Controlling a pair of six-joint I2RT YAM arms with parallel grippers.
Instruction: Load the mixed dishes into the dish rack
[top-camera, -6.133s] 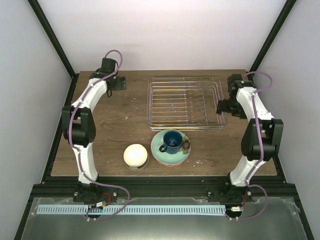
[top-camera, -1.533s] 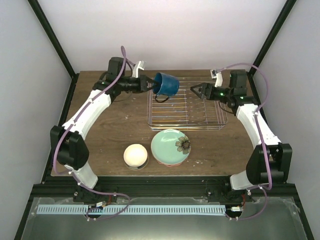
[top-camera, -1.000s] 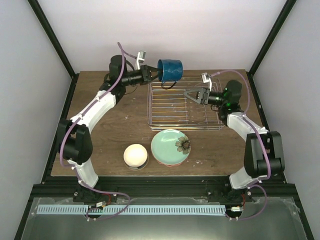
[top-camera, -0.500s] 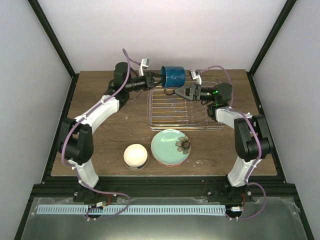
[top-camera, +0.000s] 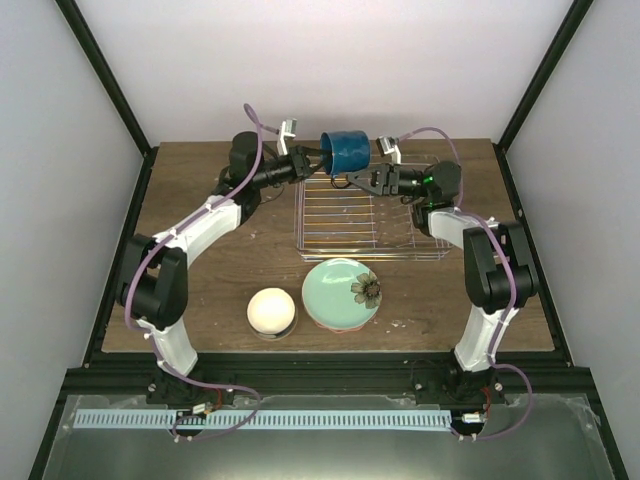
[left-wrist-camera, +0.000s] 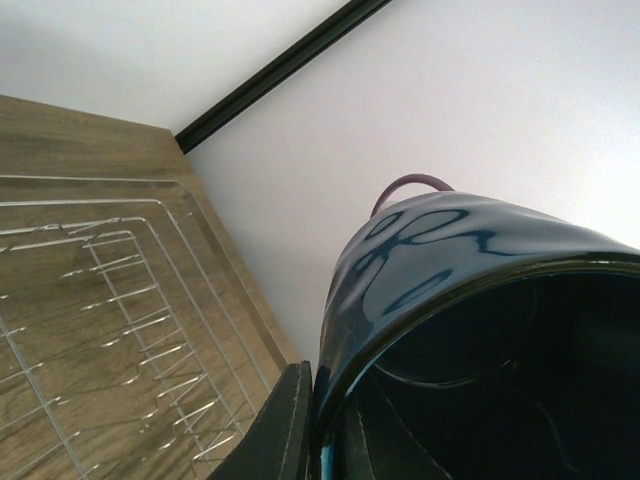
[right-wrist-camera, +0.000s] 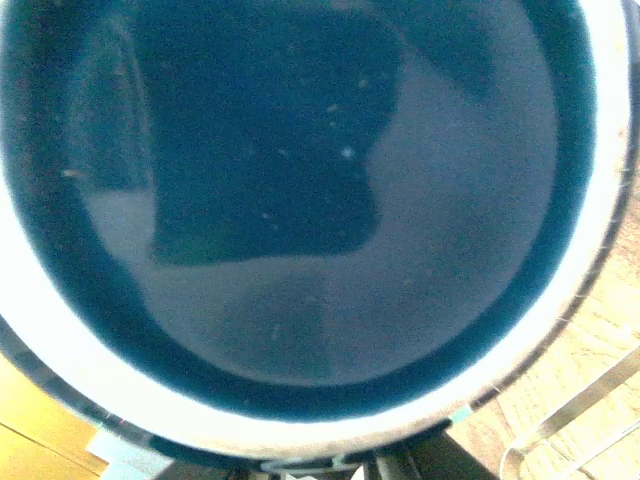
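The rack's empty far corner is below my right gripper, to its left in the top view, so it will next tilt, lower and release the mug (top-camera: 344, 151).
The dark blue mug (top-camera: 344, 151) hangs on its side above the back edge of the dish rack (top-camera: 311, 232). My left gripper (top-camera: 312, 158) is shut on its rim, one finger (left-wrist-camera: 285, 425) outside the wall and one inside. My right gripper (top-camera: 352, 180) reaches in from the right, its fingers closed together at the handle under the mug. The mug's round base (right-wrist-camera: 300, 200) fills the right wrist view. The mint-green flower-marked plate (top-camera: 335, 292) and the upturned cream-white bowl (top-camera: 270, 311) sit on the table in front of the rack.
The chrome wire rack (left-wrist-camera: 100, 300) holds no dishes and lies at the back middle of the wooden table (top-camera: 200, 260). White walls and black frame posts close in the back and sides.
My right gripper has moved left across the rack to the mug and closed its fingers at the handle. The left gripper has lifted the mug off the plate and back over the rack and held its grip.
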